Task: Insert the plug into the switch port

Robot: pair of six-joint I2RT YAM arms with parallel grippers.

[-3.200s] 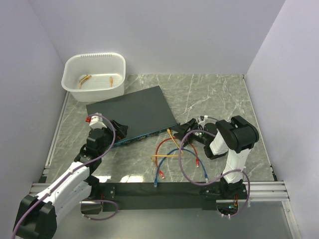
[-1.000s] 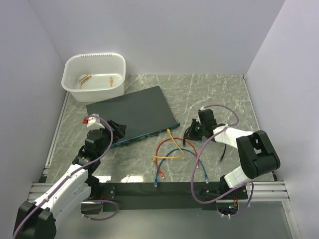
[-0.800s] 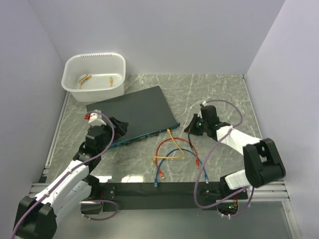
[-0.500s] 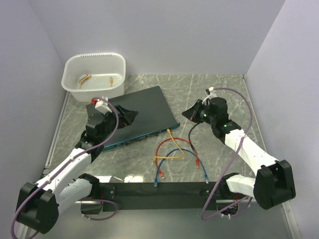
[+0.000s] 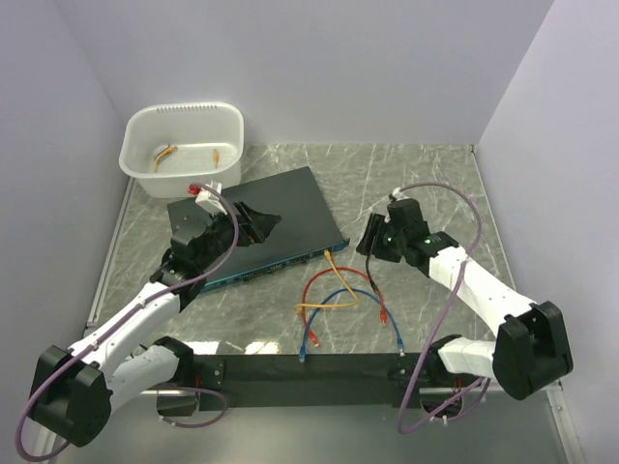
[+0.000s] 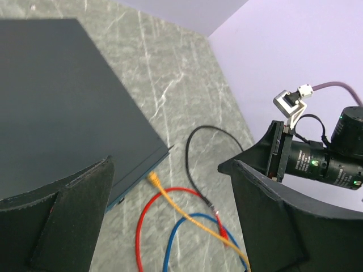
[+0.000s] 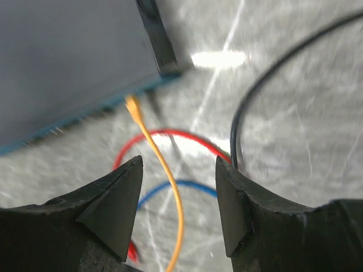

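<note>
My right gripper should move down and back next, so that its fingers go around the black cable's near end (image 5: 371, 279) (image 7: 234, 157). That end is below and back from my gripper, under one finger.
The flat black switch box (image 5: 256, 217) lies left of centre, its narrow teal-blue face (image 5: 290, 259) turned toward the cables; the row of ports on that face is too small to make out. The yellow cable's plug (image 5: 330, 256) sits in a port on that face. It also shows in the left wrist view (image 6: 153, 178) and the right wrist view (image 7: 131, 102). My left gripper (image 5: 263, 222) is open and empty above the box top (image 6: 51, 102). My right gripper (image 5: 368, 240) is open and empty, above the cables to the right of the plug.
Red (image 5: 324, 280), blue (image 5: 334, 295) and black (image 5: 370, 271) cables lie looped on the marble table beside the yellow one. A white tub (image 5: 184, 108) holding small orange pieces stands at the back left. Walls close the left, back and right sides.
My left gripper has risen from the box's near-left corner to over its top. My right arm has swung out and stretched, its gripper staying near the box's right corner. The cables have hardly moved, except the black one, which has shifted.
</note>
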